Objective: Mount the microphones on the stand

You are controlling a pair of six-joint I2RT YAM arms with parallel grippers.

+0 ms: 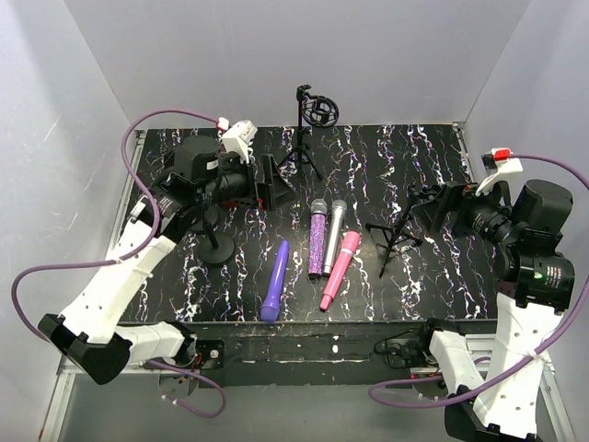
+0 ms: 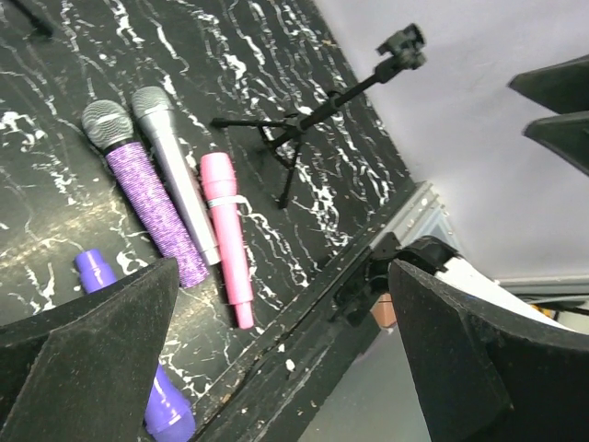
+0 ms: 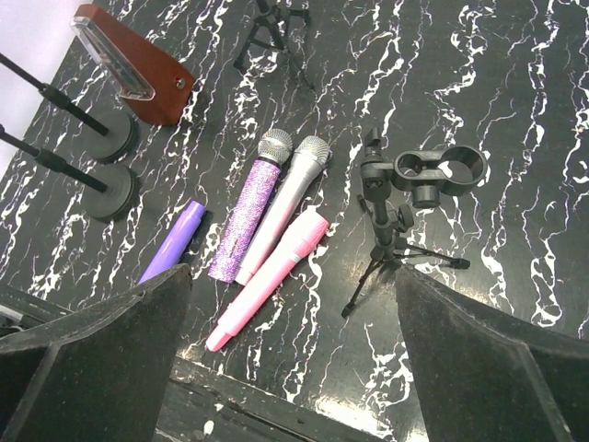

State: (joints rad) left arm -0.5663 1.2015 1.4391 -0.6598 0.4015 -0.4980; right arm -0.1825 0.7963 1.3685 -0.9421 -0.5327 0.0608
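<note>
Next, my left gripper comes down to the right in the top view onto the glittery purple microphone's upper handle [image 1: 317, 229] [image 2: 138, 179], which lies below it there.
Four microphones lie side by side mid-table: a smooth violet one [image 1: 275, 281], a glittery purple one [image 1: 317, 241] with a grey mesh head, a silver-grey one [image 1: 334, 235] and a pink one [image 1: 339, 270]. To their right is a small black tripod stand [image 1: 398, 235]; the right wrist view shows its double ring clip [image 3: 440, 168] empty. My left gripper [image 1: 273, 177] hovers open at the back left, well above the table. My right gripper [image 1: 425, 204] hangs open just right of the tripod stand. In the wrist views the left gripper [image 2: 283, 276] and right gripper [image 3: 293, 276] hold nothing.
A second tripod stand [image 1: 304, 138] with a ring holder is at the back edge. Two round-base stands [image 3: 110, 138] [image 3: 110, 198] and a dark red wedge-shaped box [image 3: 138, 83] occupy the left side. The table's front edge [image 2: 304, 304] runs close to the microphones' tails.
</note>
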